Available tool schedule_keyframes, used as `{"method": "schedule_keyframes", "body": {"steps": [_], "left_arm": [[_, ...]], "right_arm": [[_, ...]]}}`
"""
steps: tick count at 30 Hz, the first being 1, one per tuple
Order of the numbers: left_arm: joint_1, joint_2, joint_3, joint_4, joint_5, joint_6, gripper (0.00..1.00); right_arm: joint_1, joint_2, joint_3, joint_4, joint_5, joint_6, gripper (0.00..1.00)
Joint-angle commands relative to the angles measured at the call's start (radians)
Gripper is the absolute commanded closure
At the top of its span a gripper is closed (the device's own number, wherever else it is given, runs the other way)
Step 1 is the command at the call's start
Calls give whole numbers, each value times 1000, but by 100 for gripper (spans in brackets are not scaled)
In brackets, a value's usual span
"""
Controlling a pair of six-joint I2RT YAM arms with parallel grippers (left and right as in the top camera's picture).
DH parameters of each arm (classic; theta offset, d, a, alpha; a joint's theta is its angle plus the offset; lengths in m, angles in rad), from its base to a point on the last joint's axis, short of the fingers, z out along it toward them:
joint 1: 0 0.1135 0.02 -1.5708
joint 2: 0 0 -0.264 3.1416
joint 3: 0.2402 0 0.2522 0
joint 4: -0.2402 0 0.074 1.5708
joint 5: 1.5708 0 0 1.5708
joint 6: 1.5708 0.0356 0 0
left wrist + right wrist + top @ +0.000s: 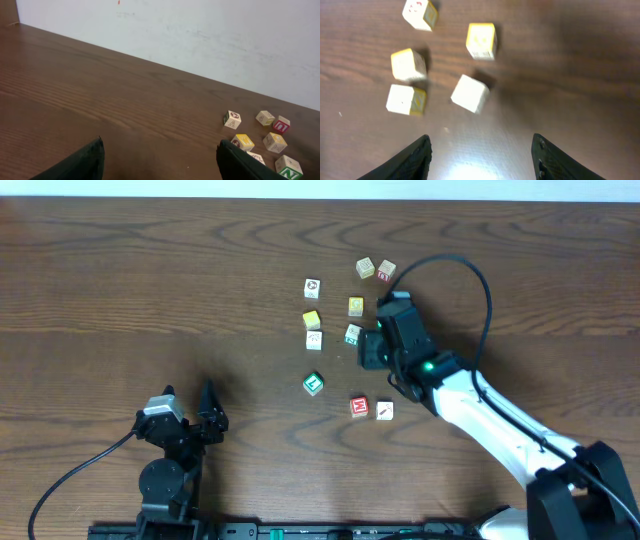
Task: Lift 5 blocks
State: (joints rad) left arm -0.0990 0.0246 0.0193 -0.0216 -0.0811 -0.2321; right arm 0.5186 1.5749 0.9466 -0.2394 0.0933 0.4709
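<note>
I will next move my right gripper to the left in the overhead view and lower its open fingers around the whitish block (353, 334) (470, 93).
Several small wooden letter blocks lie scattered mid-table. Among them are a green-faced block (314, 384), a red-faced block (360, 407) and whitish blocks (314, 339) (312, 287). My right gripper (370, 340) (480, 137) hovers open over the table. A whitish block (470, 93) (352, 334) lies just ahead of its fingertips, outside the jaws and untouched. My left gripper (188, 395) (161, 142) rests open and empty near the front left, far from the blocks. The green-faced block (288, 166) shows at the left wrist view's right edge.
Two yellow-faced cubes (356, 306) (312, 319) sit among the blocks; one yellow cube (481, 40) lies just beyond the nearest whitish block. Two more cubes (365, 268) (387, 271) lie at the back, another (384, 411) by the red one. A pale wall (200, 30) bounds the far edge.
</note>
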Motion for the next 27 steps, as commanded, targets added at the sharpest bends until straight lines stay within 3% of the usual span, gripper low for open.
{"method": "schedule_keyframes", "body": {"steps": [1,12,22,27], "left_arm": [[-1,1,-15,-45,-17,2,28],[-1,1,-15,-45,-17,2,28],[-1,1,-15,-45,-17,2,28],[-1,1,-15,-45,-17,2,28]], "right_arm": [[-5,76,66,5,9,61,38],[7,345,312,-107,53,263,48],[33,409,323,-115,60,311,50],[33,409,323,-110,60,311,56]]}}
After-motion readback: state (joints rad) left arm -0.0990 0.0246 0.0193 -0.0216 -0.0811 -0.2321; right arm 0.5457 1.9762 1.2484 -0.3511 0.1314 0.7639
